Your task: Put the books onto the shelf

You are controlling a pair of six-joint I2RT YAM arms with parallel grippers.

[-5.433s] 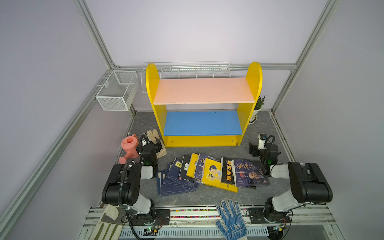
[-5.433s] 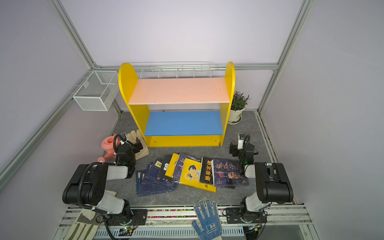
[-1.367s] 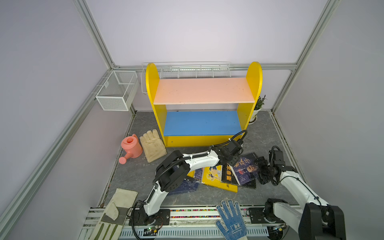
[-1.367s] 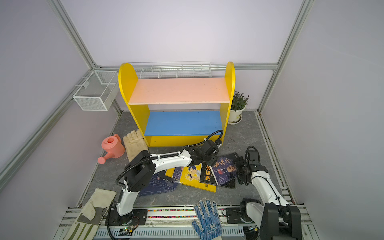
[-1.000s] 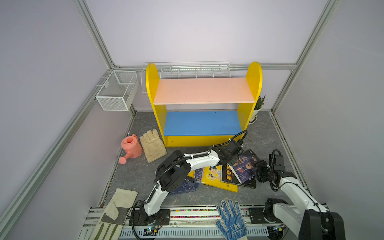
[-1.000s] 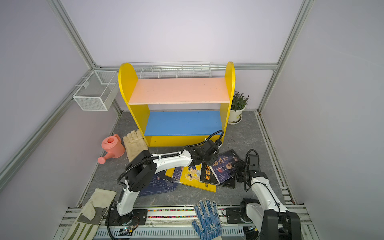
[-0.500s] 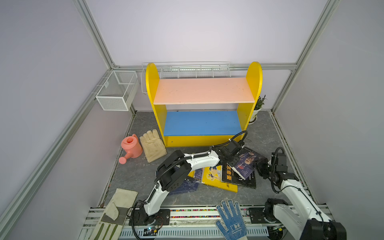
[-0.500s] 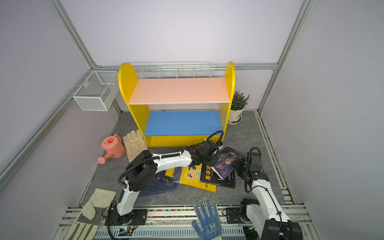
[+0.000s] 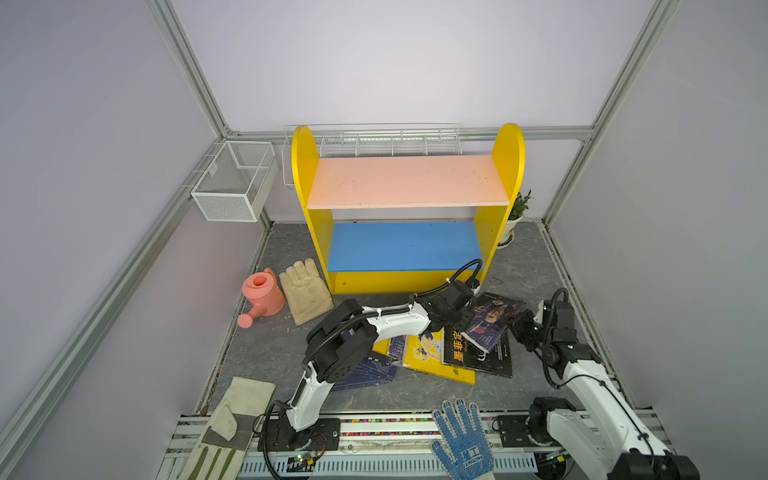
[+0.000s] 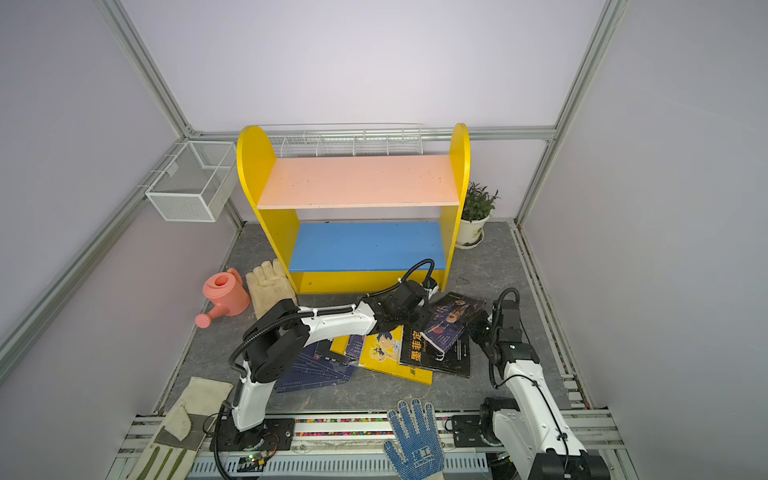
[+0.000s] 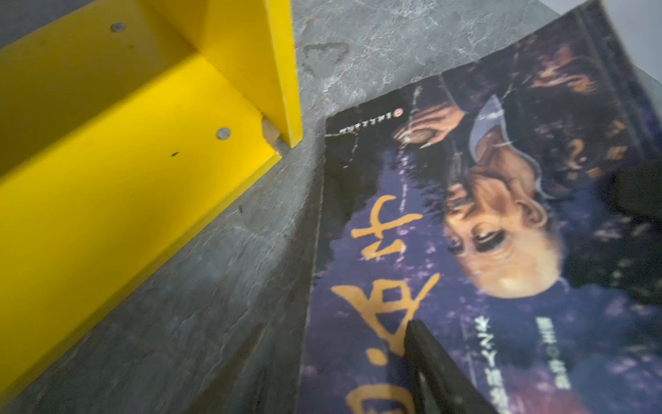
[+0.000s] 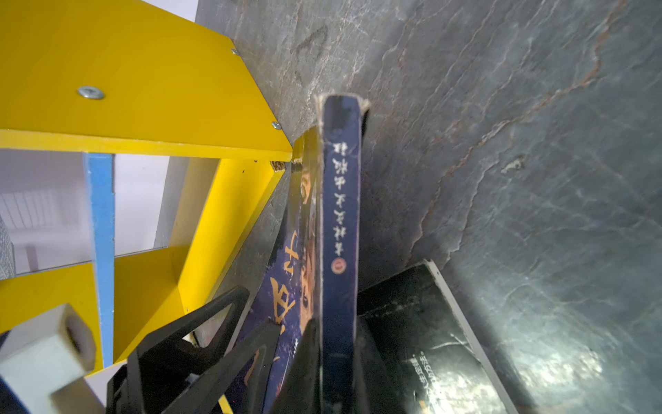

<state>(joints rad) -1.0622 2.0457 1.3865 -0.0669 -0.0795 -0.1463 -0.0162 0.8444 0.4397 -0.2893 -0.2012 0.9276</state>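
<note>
The bare blue board (image 9: 444,249) (image 12: 100,227) is higher than the right gripper and outward of it, so the right gripper needs to rise next and carry the book outward onto that board to release it.
A dark purple book (image 9: 492,318) (image 10: 451,320) with a portrait cover is raised at a tilt just in front of the shelf's right foot. My right gripper (image 12: 336,365) (image 9: 515,328) is shut on its blue spine (image 12: 340,215). My left gripper (image 9: 463,322) (image 10: 419,322) stands open at the book's opposite edge. One of its fingers (image 11: 430,358) rests on the cover. The other books lie flat: a black one (image 9: 478,357), a yellow one (image 9: 428,353) and navy ones (image 9: 370,370). The shelf (image 9: 407,183) (image 10: 357,180) has nothing on either board.
Left of the shelf lie a pink watering can (image 9: 262,297) and a beige glove (image 9: 305,295). A blue dotted glove (image 9: 461,440) and a work glove (image 9: 226,432) lie at the front rail. A potted plant (image 10: 476,216) stands right of the shelf; a mesh basket (image 9: 232,180) and wire rack (image 9: 370,141) hang on the wall.
My right gripper has closed on the purple book's spine and lifted that edge, so the book has tilted and moved toward the shelf. My left gripper has partly closed.
</note>
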